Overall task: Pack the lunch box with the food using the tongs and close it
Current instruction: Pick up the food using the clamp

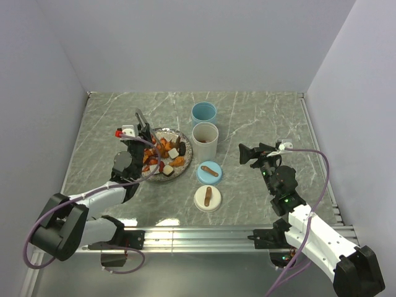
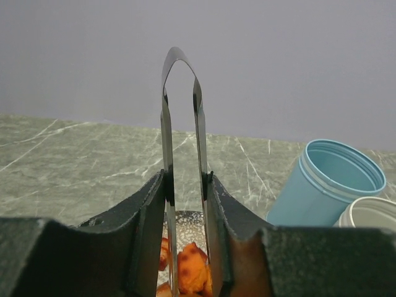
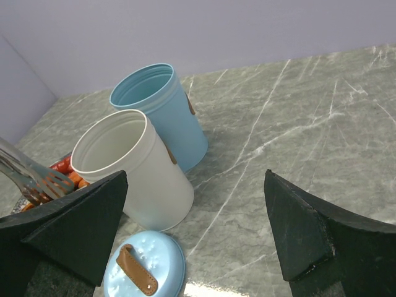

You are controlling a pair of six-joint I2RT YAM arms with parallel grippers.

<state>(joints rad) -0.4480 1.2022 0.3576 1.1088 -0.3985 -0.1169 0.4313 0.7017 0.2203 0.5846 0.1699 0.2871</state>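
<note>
My left gripper lifts and swings over the white container's opening next, to the gripper's right in the top view, clearing the container's rim to release.
My left gripper is shut on the tongs, whose joined end points up and away. The tong arms reach down over the speckled plate heaped with food. In the left wrist view an orange piece shows between the arms; whether it is pinched I cannot tell. The lunch box is a blue container and a white one, both upright and uncovered. My right gripper is open and holds nothing, to the right of the containers.
A blue lid and a white lid, each with a brown strap handle, lie flat in front of the white container. The tong tips show at the far left of the right wrist view. Grey walls enclose the marble table.
</note>
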